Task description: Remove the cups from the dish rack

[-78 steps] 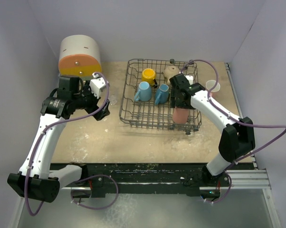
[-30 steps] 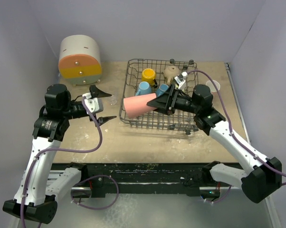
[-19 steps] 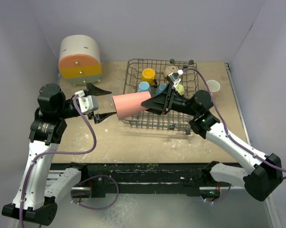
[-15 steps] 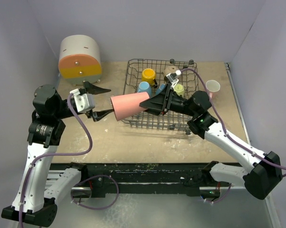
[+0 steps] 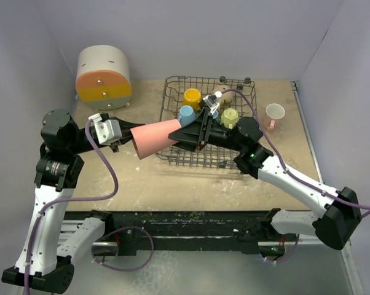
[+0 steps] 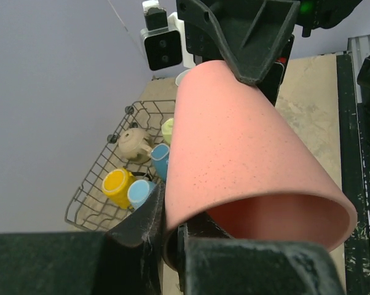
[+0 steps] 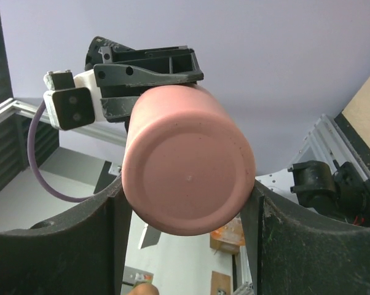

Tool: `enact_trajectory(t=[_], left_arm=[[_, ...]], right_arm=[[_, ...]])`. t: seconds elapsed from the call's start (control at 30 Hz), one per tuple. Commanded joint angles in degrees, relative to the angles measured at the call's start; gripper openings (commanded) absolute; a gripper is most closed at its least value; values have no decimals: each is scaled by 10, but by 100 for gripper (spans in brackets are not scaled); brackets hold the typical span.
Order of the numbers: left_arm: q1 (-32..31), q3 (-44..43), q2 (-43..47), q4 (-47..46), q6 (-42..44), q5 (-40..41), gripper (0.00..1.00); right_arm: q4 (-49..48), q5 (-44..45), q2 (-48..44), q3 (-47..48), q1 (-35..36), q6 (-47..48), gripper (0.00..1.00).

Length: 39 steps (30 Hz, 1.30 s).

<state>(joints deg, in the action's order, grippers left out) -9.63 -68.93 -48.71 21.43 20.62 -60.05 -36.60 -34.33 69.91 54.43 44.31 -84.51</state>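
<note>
I need to lower the tumbler (image 5: pixel 155 137) with my left gripper to the tabletop before the drawer box below. I need to tilt it base-down because it hangs sideways, and let go of its rim.
A salmon tumbler (image 5: pixel 155 137) hangs on its side in the air left of the dish rack (image 5: pixel 206 78), held at both ends. My left gripper (image 5: pixel 131 140) is shut on its open rim, one finger (image 6: pixel 139 221) outside the wall and the other inside. My right gripper (image 5: pixel 184 133) is shut on its flat base (image 7: pixel 188 178), a finger (image 7: pixel 80 246) on each side. In the rack stand a yellow mug (image 5: pixel 192 97), two blue mugs (image 5: pixel 186 114), a small tan teapot (image 5: pixel 225 95) and a yellow-green cup (image 5: pixel 229 115). The right arm hides part of the rack.
A pink mug (image 5: pixel 274 114) stands on the table right of the rack. The rounded white, orange and yellow drawer box (image 5: pixel 104 77) sits at the back left. Walls close in on the left, back and right.
The right gripper carried the salmon tumbler out of the rack leftwards and tipped it on its side. The left gripper, open before, drew back a little left as the tumbler came to it and shut on the tumbler's rim.
</note>
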Motion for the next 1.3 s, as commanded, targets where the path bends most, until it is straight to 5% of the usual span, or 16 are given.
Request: enact_trajectory(t=[0.0,0.2,0.43,0.7,1.27], left_arm=[[-5,-30,-20,80,32,57,0],[-4,-83,-106,214,148,298,0],[45,-81,-214,234,236,511,0],[175,-225,-419,327,226,483,0],[164,-348,-654,347,161,507,0]], right_arm=[[86,23,-23,53,-14,70,58],[466,145,-50,165,-85,236,98],[638,268,-76,204,-99,309,100],[707,318,-85,199,-99,343,100],[797,507,121,334,-97,411,100]])
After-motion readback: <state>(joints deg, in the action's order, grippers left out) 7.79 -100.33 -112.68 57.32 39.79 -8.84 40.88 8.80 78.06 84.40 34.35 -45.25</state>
